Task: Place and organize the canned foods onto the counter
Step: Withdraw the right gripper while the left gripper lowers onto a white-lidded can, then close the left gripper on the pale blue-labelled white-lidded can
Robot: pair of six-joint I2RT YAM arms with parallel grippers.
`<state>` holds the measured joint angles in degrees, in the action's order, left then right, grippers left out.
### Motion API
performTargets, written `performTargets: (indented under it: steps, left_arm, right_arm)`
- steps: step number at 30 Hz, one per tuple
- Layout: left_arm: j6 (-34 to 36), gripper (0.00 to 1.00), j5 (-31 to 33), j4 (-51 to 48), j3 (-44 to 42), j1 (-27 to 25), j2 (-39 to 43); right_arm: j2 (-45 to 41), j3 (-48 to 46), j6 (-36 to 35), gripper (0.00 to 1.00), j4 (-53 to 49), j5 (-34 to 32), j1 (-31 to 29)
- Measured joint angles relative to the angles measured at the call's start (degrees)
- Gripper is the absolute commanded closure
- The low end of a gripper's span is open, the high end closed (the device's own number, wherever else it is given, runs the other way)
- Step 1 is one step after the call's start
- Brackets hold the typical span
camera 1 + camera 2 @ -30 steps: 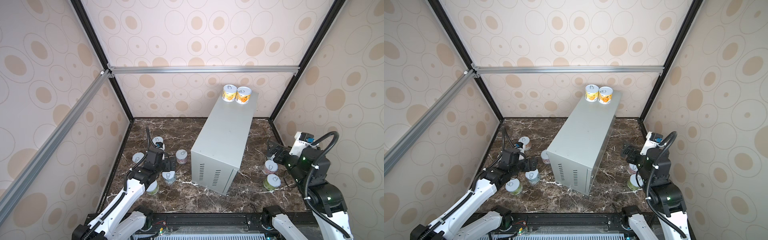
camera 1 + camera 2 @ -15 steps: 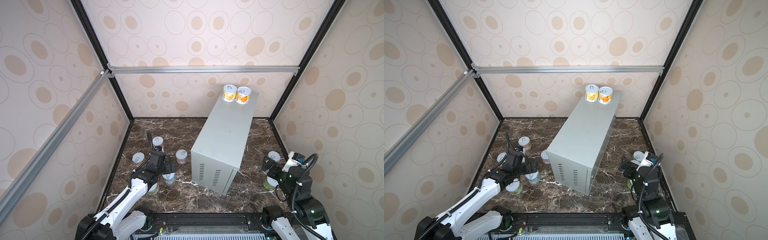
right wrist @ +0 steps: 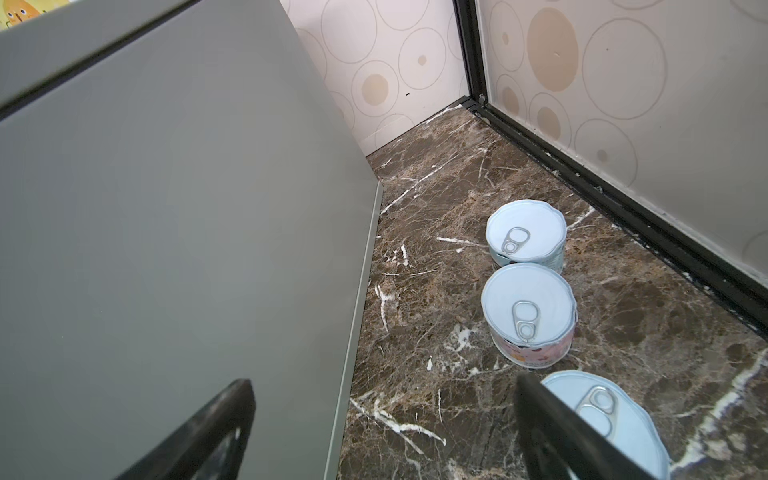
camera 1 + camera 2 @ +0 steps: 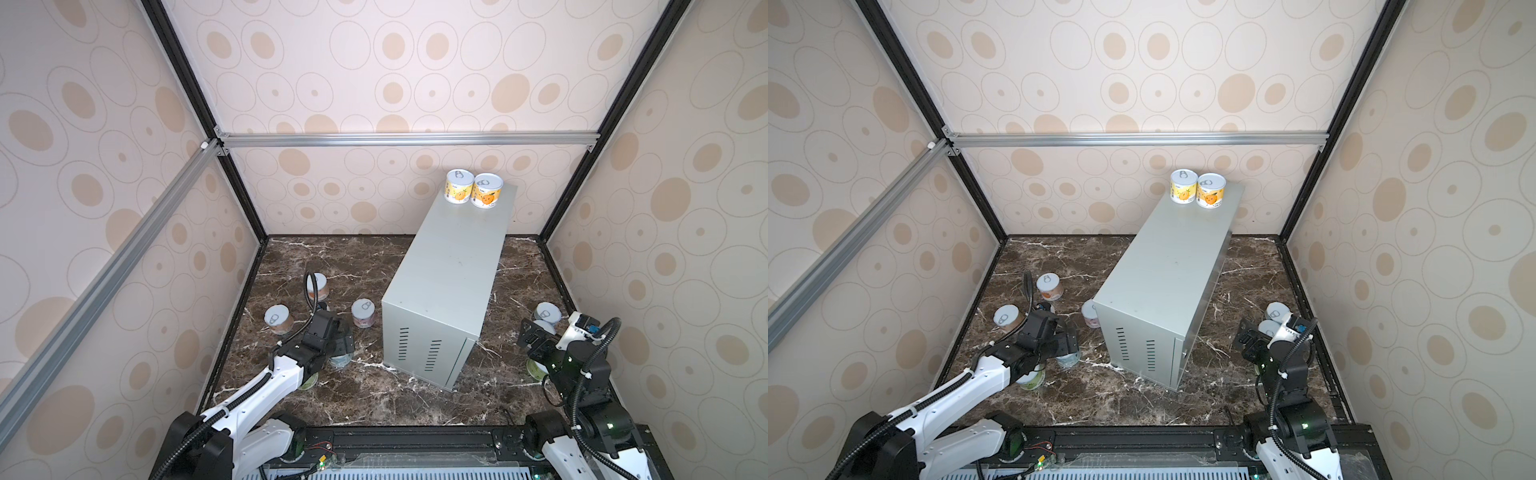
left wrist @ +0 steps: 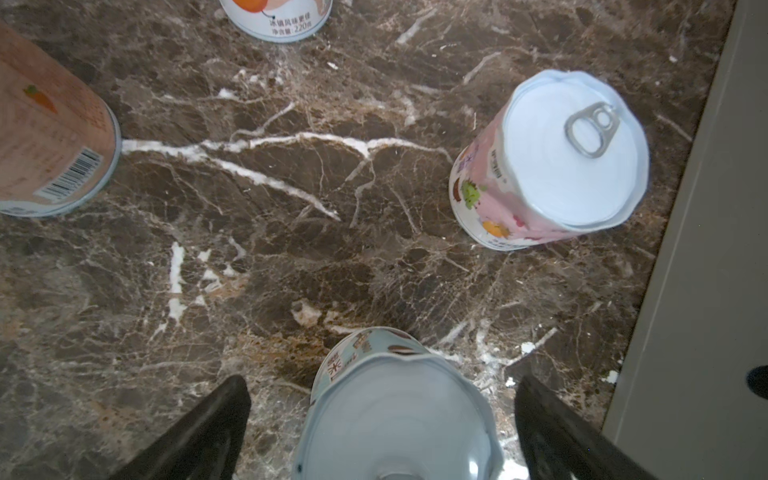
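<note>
The pale-blue can [image 4: 340, 360] [image 5: 399, 411] has a gap on each side, so my left gripper needs to go down over it next, bring its open fingers down past the can's lid and close.
The counter [image 4: 453, 266] is a tall grey box with two yellow-orange cans [image 4: 459, 185] [image 4: 487, 190] at its far end. My left gripper [image 5: 382, 382] stands open astride a pale-blue can [image 5: 399, 411], with a gap on each side. A pink can [image 5: 552, 162], a salmon can [image 5: 50, 137] and a white-labelled can [image 5: 278, 16] stand beyond it. My right gripper [image 3: 384, 384] is open and empty, low beside the counter's side wall [image 3: 166, 249]. Three cans line up by it: a pale-blue one [image 3: 525, 235], a pink one [image 3: 530, 311] and the nearest [image 3: 602, 415], partly behind one finger.
A green-labelled can [image 4: 1032, 379] sits on the dark marble floor [image 4: 374, 399] under my left forearm. Patterned walls and a black frame [image 3: 623, 199] close in the floor on three sides. The counter's vented end [image 4: 415, 353] faces the front.
My left gripper has moved almost straight down over the pale-blue can. My right arm has drawn back and dropped low beside the counter.
</note>
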<state>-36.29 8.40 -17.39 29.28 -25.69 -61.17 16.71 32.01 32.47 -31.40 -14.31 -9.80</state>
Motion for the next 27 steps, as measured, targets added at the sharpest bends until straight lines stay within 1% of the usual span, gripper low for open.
performTargets:
  steps: [8, 15, 22, 25, 27]
  left_arm:
    - [-3.45, 0.01, 3.69, 1.79, -1.53, -5.68, -4.31]
    - [-5.97, 0.02, 5.31, 4.63, -3.41, -7.82, -7.72]
    - [-6.97, 0.07, 6.56, 7.02, -3.85, -8.57, -10.99]
    - [-7.21, 0.11, 6.93, 7.58, -3.87, -8.68, -11.30]
    - [-7.39, 0.15, 7.21, 7.58, -3.89, -8.72, -11.32]
  right_arm:
    - [1.68, -1.90, -0.68, 0.01, 3.43, 1.22, 0.00]
    - [2.43, -2.75, -0.83, 0.01, 4.33, 2.27, 0.00]
    - [2.58, -2.80, -0.90, 0.01, 4.87, 2.62, 0.00]
    - [2.69, -2.80, -1.01, 0.01, 4.90, 2.73, 0.00]
    - [2.75, -2.80, -1.03, 0.01, 4.90, 2.75, 0.00]
